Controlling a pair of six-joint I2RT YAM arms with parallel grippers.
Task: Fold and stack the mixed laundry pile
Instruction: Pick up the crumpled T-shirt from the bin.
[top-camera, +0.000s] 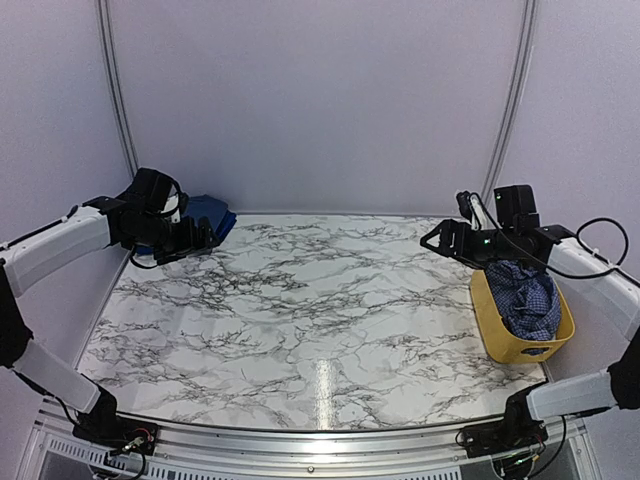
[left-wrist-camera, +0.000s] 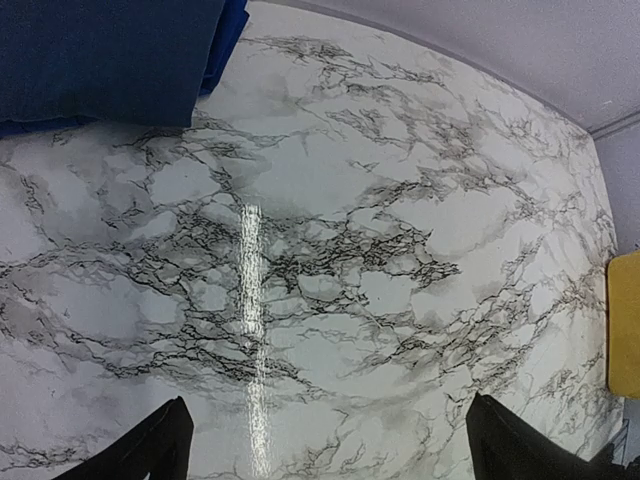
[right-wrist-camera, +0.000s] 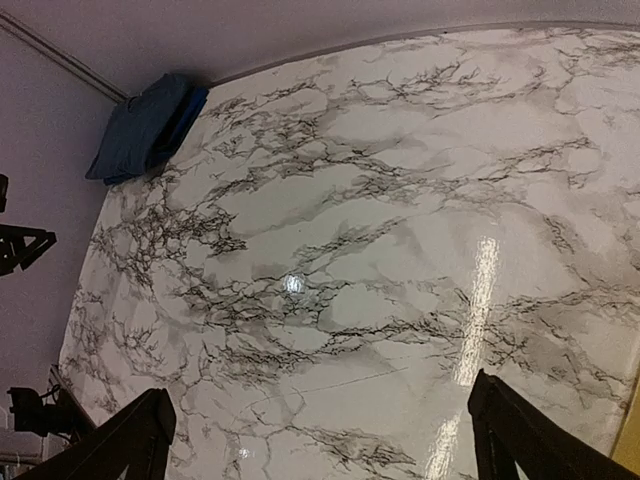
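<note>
I will next move my right gripper over the tub (top-camera: 500, 345) and then down onto the crumpled shirt (top-camera: 533, 300), because the shirt is below it and to its right in the top view.
A folded dark-blue piece (top-camera: 212, 214) lies at the table's back left corner; it also shows in the left wrist view (left-wrist-camera: 100, 55) and the right wrist view (right-wrist-camera: 145, 125). A navy small-check shirt (top-camera: 526, 296) sits crumpled inside the yellow tub (top-camera: 500, 345) at the right. My left gripper (top-camera: 200, 238) hovers just in front of the folded piece, open and empty (left-wrist-camera: 330, 455). My right gripper (top-camera: 438, 240) hangs beside the tub's far left corner, also open with nothing between its fingers (right-wrist-camera: 325, 445).
The marble-patterned table (top-camera: 300, 300) spans the space between the arms. Grey walls close in the back and sides. The tub's yellow edge (left-wrist-camera: 625, 325) shows at the right of the left wrist view.
</note>
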